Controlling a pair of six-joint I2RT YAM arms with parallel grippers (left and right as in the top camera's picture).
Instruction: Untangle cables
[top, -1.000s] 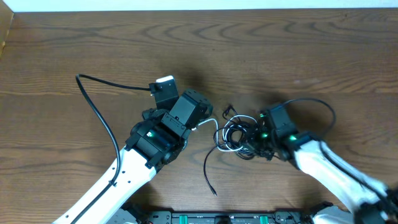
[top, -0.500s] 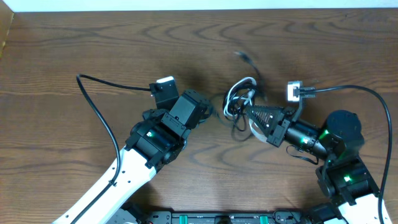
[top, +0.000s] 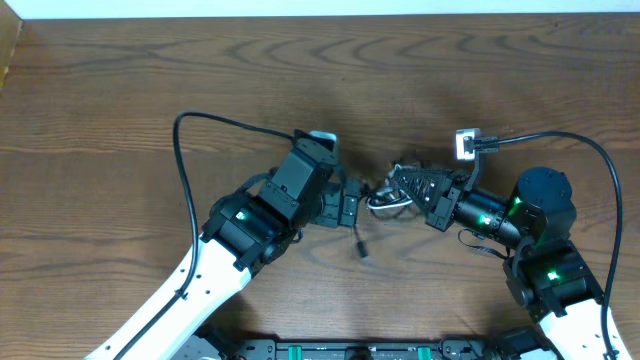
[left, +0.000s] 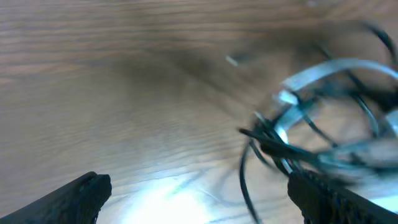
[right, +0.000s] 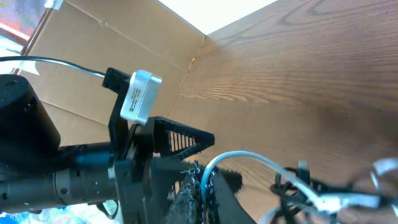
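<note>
The white cable runs into the knot. I will pull my right gripper up and to the right in the overhead view until the cable slips out of it, then open the empty gripper over bare tabletop.
The cables (top: 383, 197) are a small knot of white and black cords in the middle of the table, between my two grippers. My right gripper (top: 402, 186) is shut on the knot from the right; in the right wrist view the white cord (right: 249, 158) runs out from between its jaws (right: 202, 186), and black loops (right: 298, 186) hang beside it. My left gripper (top: 352, 204) is open just left of the knot. In the left wrist view its fingertips (left: 205, 199) are wide apart, with the blurred tangle (left: 311, 124) ahead on the right. One black cord end (top: 362, 250) trails toward the front.
A cardboard box (top: 5, 50) stands at the table's left edge and shows in the right wrist view (right: 93, 56). Thick black arm wires arch over the table at the left (top: 180, 150) and right (top: 595, 165). The table's far edge (top: 320, 17) is at the top.
My left gripper has swung right, up to the knot. My right gripper has lifted the knot almost straight up; a black cord end now trails to the front.
</note>
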